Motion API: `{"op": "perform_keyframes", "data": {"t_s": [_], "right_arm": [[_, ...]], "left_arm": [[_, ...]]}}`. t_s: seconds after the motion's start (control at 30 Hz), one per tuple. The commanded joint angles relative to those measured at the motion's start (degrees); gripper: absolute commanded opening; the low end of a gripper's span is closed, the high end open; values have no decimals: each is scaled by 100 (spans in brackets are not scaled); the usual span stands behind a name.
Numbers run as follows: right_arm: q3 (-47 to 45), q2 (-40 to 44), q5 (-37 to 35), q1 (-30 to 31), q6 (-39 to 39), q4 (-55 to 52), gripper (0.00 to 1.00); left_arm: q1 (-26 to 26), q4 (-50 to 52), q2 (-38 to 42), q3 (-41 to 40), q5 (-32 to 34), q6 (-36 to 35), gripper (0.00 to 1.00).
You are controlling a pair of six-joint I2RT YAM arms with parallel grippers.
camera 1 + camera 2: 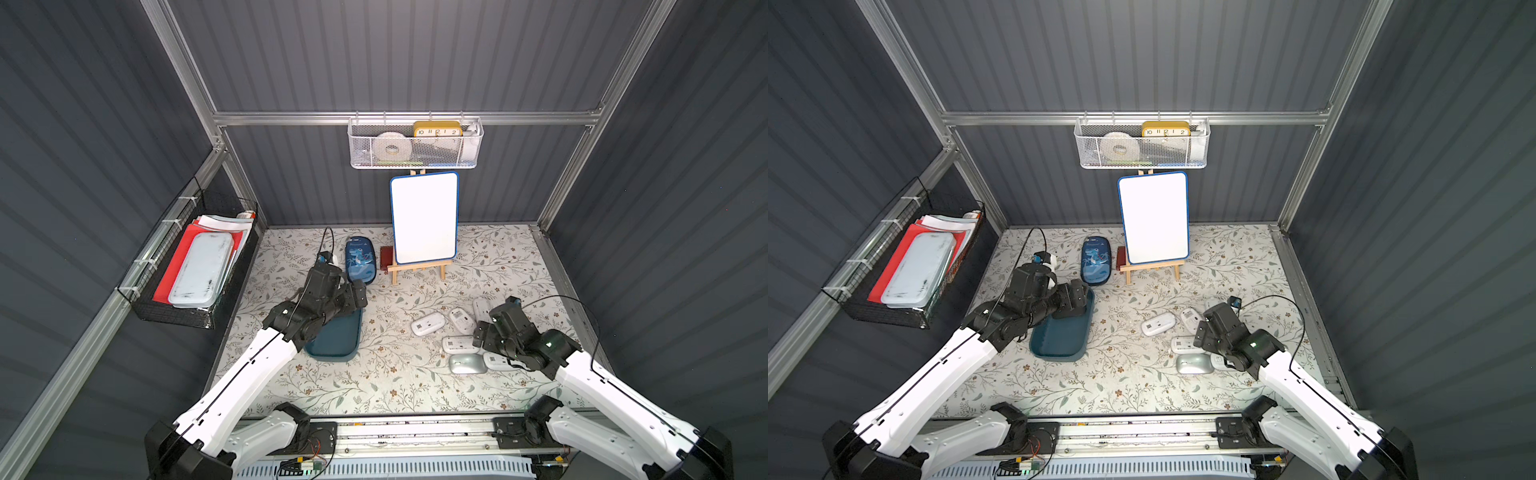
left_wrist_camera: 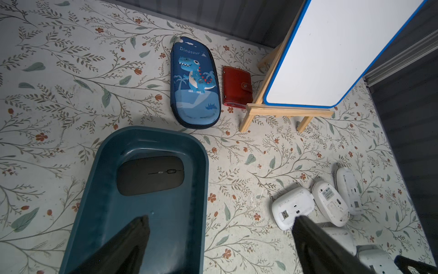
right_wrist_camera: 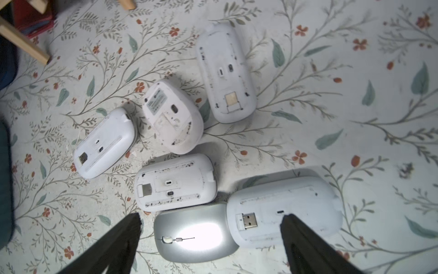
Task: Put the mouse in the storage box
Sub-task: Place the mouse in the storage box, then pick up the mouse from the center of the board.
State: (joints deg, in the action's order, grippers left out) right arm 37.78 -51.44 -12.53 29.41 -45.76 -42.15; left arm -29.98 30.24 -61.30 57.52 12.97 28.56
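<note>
Next, my right gripper goes down and turns until its fingers straddle the long sides of the white USB mouse (image 1: 497,363) (image 3: 286,211), because its plug end butts against the silver mouse.
The dark teal storage box (image 1: 338,338) (image 2: 151,130) lies left of centre on the floral table, and a black mouse (image 2: 150,175) rests at its far end. My left gripper (image 2: 220,217) hovers open over the box's right edge, holding nothing. Several white mice lie belly-up on the right, among them one with a USB plug (image 3: 284,208), beside a silver mouse (image 3: 196,234) (image 1: 467,365) lying right way up. My right gripper (image 3: 211,215) hangs open low over the silver mouse, one finger beyond it and the other over the white USB mouse.
A blue dinosaur case (image 2: 195,83) and a red wallet (image 2: 237,86) lie behind the box. A whiteboard on a wooden easel (image 1: 424,218) stands at the back. A white mesh basket (image 1: 415,143) hangs on the rear wall and a black wire basket (image 1: 195,266) on the left wall.
</note>
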Motion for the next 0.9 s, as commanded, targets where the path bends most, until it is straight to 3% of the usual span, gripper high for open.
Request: {"op": "perform_keyframes", "data": {"t_s": [0.0, 0.17, 0.3, 0.87], "right_arm": [[-72, -170, 305, -321, -1366, -593, 93], [-31, -629, 438, -712, -2540, -958, 93], [-103, -796, 640, -906, -2932, -794, 93], [-464, -1921, 1092, -1305, -3396, 113, 94]], "left_arm": [[9, -238, 127, -112, -157, 75, 99], [9, -328, 237, -161, -306, 36, 99], [9, -368, 347, -218, -282, 54, 99], [6, -366, 81, -213, -282, -21, 99]]}}
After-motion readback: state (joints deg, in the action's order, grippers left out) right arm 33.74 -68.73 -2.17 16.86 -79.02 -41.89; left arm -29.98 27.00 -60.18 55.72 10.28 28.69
